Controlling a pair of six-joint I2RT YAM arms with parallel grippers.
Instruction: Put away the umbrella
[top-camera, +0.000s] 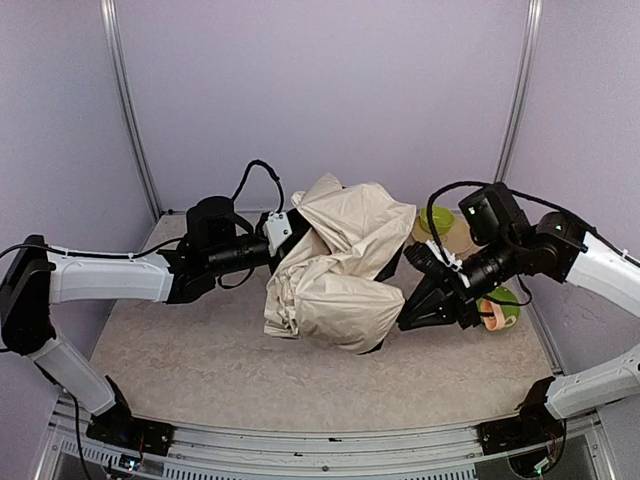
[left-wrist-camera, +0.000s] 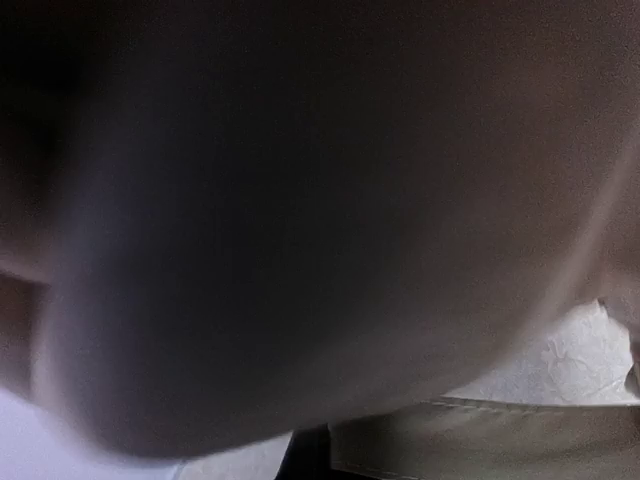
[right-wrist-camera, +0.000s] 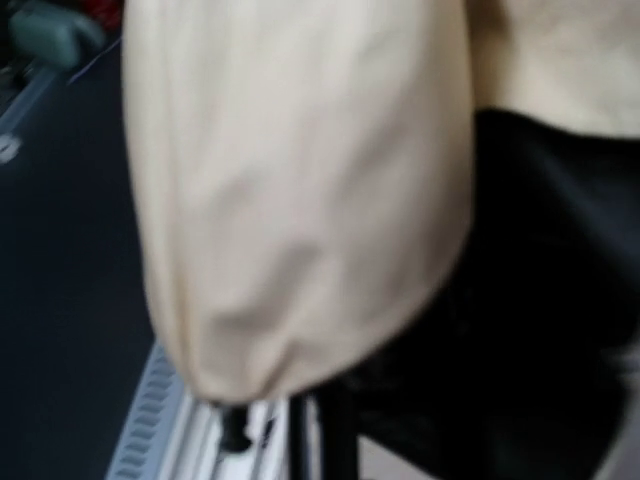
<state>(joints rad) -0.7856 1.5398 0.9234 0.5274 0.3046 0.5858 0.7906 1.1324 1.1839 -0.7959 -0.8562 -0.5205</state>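
My right gripper comes down onto the bare table before the metal bar (top-camera: 372, 378) next and releases the bunched umbrella there, since the umbrella hangs raised above the table.
The umbrella (top-camera: 335, 265) is a bunched mass of cream fabric with black lining showing at its right and lower edges, in the middle of the table. My left gripper (top-camera: 288, 236) reaches in from the left; its fingers are buried in the folds and it is shut on the fabric. In the left wrist view, umbrella cloth (left-wrist-camera: 330, 220) pressed close fills almost the whole picture. My right gripper (top-camera: 408, 318) meets the umbrella's lower right edge. In the right wrist view, a cream fold (right-wrist-camera: 300, 200) hangs in front of black lining (right-wrist-camera: 540, 300), and a thin black shaft (right-wrist-camera: 335, 440) rises from the jaws, which are shut on it.
A green bowl (top-camera: 437, 221) on a beige plate (top-camera: 462, 240) stands at the back right behind the right arm. A green and orange object (top-camera: 502, 310) lies by the right wrist. The metal rail (top-camera: 300, 445) runs along the near edge.
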